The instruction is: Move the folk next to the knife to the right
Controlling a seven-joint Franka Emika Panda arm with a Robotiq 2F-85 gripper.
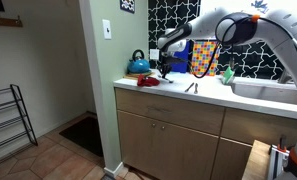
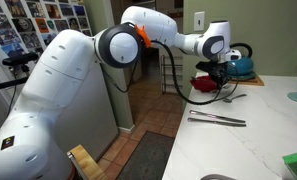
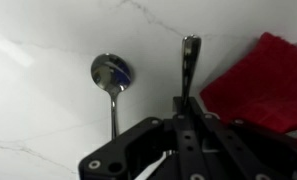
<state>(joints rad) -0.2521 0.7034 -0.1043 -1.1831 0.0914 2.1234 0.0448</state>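
The knife lies apart from the fork. My gripper should move toward the sink, go down onto bare counter just past the knife [image 2: 219,130] and release the handle.
In the wrist view my gripper [image 3: 188,102] is shut on the slim metal handle of the fork [image 3: 191,58]; its tines are hidden under the fingers. A spoon [image 3: 109,75] lies on the white counter just left of it. In both exterior views the gripper [image 2: 220,84] [image 1: 163,68] is low over the counter beside a red cloth [image 2: 203,86]. The knife [image 2: 216,119] lies apart on the counter nearer the sink, and also shows in an exterior view [image 1: 191,87].
A red cloth [image 3: 260,80] lies right of the fork. A teal kettle [image 2: 244,67] [image 1: 138,64] stands behind the gripper. A sink [image 1: 263,91] is set in the counter farther along, with green items [image 1: 226,73] beside it.
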